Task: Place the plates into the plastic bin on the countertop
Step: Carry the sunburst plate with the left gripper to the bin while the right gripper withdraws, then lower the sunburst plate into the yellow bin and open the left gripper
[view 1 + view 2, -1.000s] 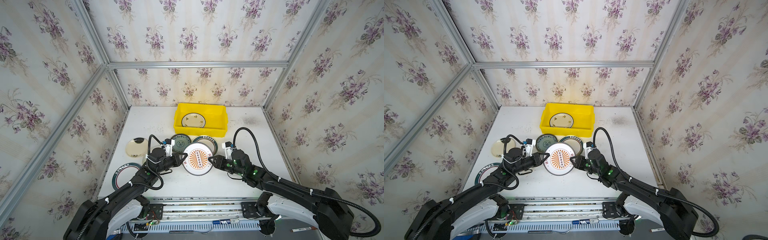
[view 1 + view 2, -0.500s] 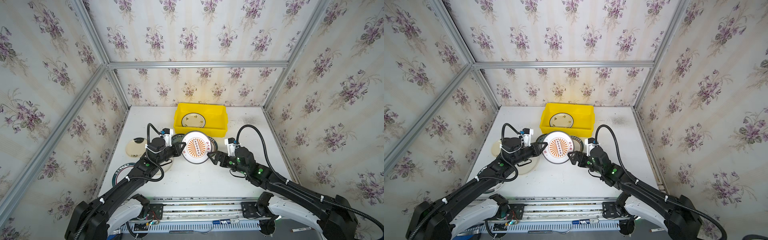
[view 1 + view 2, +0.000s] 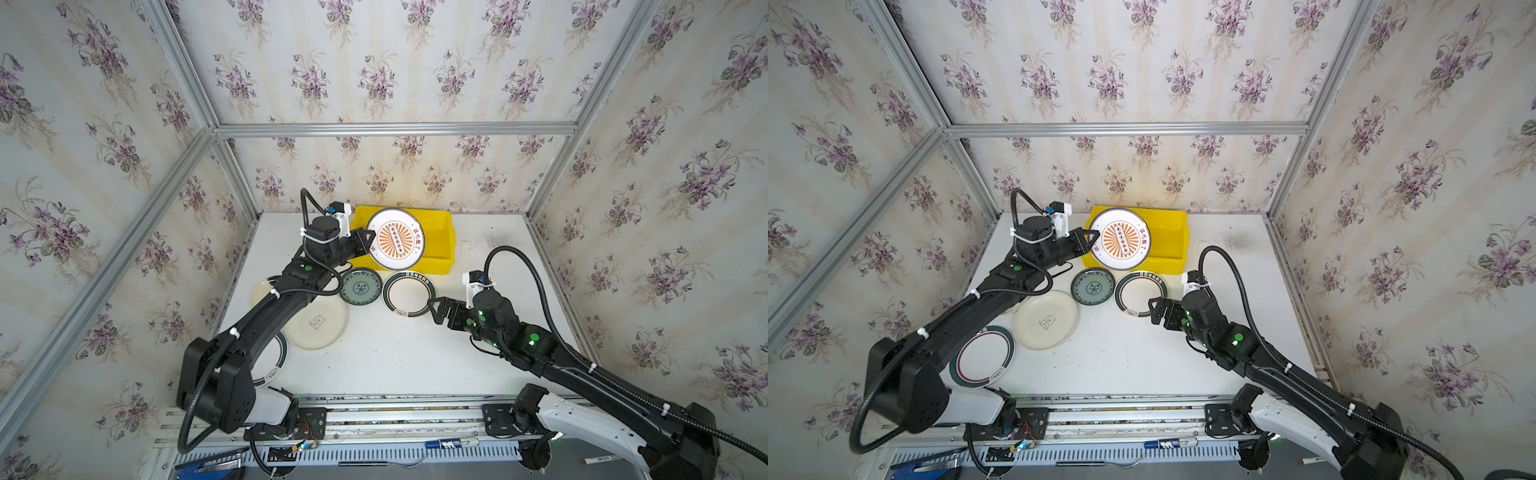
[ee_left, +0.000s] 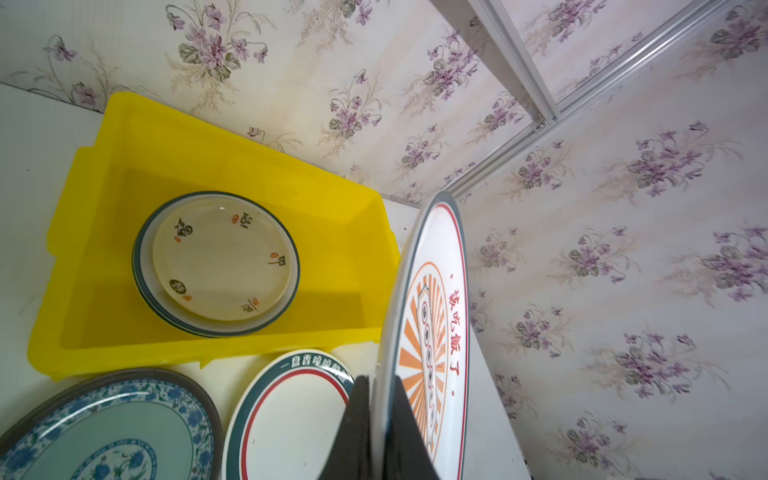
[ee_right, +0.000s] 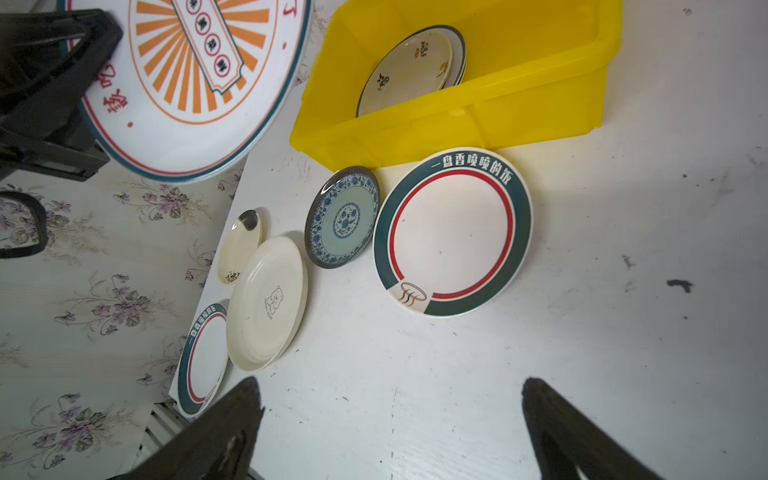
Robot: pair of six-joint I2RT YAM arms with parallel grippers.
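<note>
My left gripper lowers the sunburst plate outward onto the cream plate atop the bin's stack (image 4: 224,265) next and releases the sunburst plate's rim.
My left gripper (image 3: 368,241) (image 4: 378,382) is shut on the rim of a white plate with an orange sunburst (image 3: 395,239) (image 3: 1121,239) (image 4: 432,324). It holds this plate tilted above the near left part of the yellow plastic bin (image 3: 440,232) (image 3: 1169,237) (image 4: 208,166). Stacked plates (image 4: 220,257) (image 5: 407,70) lie in the bin, a cream one with characters on top. My right gripper (image 3: 436,309) (image 3: 1154,309) (image 5: 390,390) is wide open and empty over the countertop (image 3: 395,357), just right of a green-rimmed plate (image 3: 408,293) (image 5: 453,232).
On the countertop in front of the bin lie a teal floral plate (image 3: 360,286), a cream plate with a bear (image 3: 316,322), a small cream plate (image 3: 264,286) and another green-rimmed plate (image 3: 274,361) partly under my left arm. Wallpapered walls enclose three sides.
My left gripper has carried the sunburst plate from the front middle up and back over the bin. My right gripper has let go of that plate, opened wide and drawn off to the right.
</note>
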